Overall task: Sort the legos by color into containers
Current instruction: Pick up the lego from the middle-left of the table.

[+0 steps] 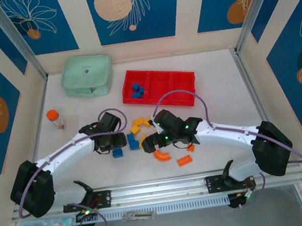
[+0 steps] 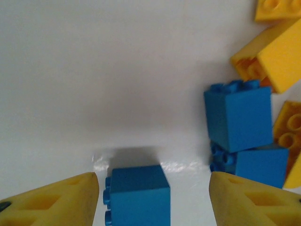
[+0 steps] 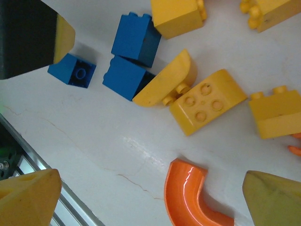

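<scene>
The robot should next move its left gripper back and down until the open fingers are on both sides of the lone blue lego (image 1: pixel 117 153) (image 2: pixel 140 197), since bare tabletop on both sides gives them room.
My left gripper (image 2: pixel 153 190) is open and low over the white table. A blue lego (image 2: pixel 137 194) lies between its yellow fingers (image 2: pixel 61 202), close to the left one and well apart from the right one. From above, that gripper (image 1: pixel 115 146) hovers over the same blue lego (image 1: pixel 117 153). My right gripper (image 3: pixel 150 197) stands wide open above an orange arch lego (image 3: pixel 188 200) near its right finger. Two more blue legos (image 3: pixel 134 40) and several yellow ones (image 3: pixel 207 101) lie just beyond. The red tray of containers (image 1: pixel 184 93) holds blue legos (image 1: pixel 136 90) in its left compartment.
A mint-green zip case (image 1: pixel 87 75) sits at the back left, and an orange-capped bottle (image 1: pixel 55 119) stands near the left wall. An orange brick (image 1: pixel 185 160) lies by the front rail. The two grippers work close together over the lego pile.
</scene>
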Available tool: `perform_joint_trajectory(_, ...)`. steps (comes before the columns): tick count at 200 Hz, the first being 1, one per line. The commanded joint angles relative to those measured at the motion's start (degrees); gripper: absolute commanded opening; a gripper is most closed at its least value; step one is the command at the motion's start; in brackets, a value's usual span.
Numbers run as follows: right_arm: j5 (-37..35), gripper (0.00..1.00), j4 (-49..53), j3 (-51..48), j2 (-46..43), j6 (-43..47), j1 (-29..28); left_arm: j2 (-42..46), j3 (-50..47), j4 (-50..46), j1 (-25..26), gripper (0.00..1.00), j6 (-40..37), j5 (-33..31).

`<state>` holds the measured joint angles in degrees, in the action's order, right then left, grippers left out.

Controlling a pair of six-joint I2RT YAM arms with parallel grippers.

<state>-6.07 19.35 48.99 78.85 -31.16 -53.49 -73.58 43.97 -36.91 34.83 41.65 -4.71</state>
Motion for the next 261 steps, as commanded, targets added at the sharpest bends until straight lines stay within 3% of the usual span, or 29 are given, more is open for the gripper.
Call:
perform_joint_trajectory(1, -2.16, 0.99, -1.2, 0.36, 0.9, -1.75, -0.48, -1.41, -1.01, -1.36, 1.92, 0.65, 3.29, -1.82)
perform_joint_trajectory(70, -2.64, 0.99, -1.25, 0.34, 1.14, -1.71, -0.43, -5.21, -4.79, 1.51, 4.1, 0.65, 4.82, -1.88)
perform_joint_trajectory(188, -1.94, 0.99, -1.62, 0.65, 0.29, -1.28, 0.93, -5.74, -4.88, 3.29, 4.18, 0.39, 4.42, -2.03)
perform_joint_trajectory(261, 0.04, 0.99, 0.45, 1.46, -3.79, 0.24, 8.41, -5.19, 10.46, -1.85, 3.62, 0.36, -3.38, -9.68)
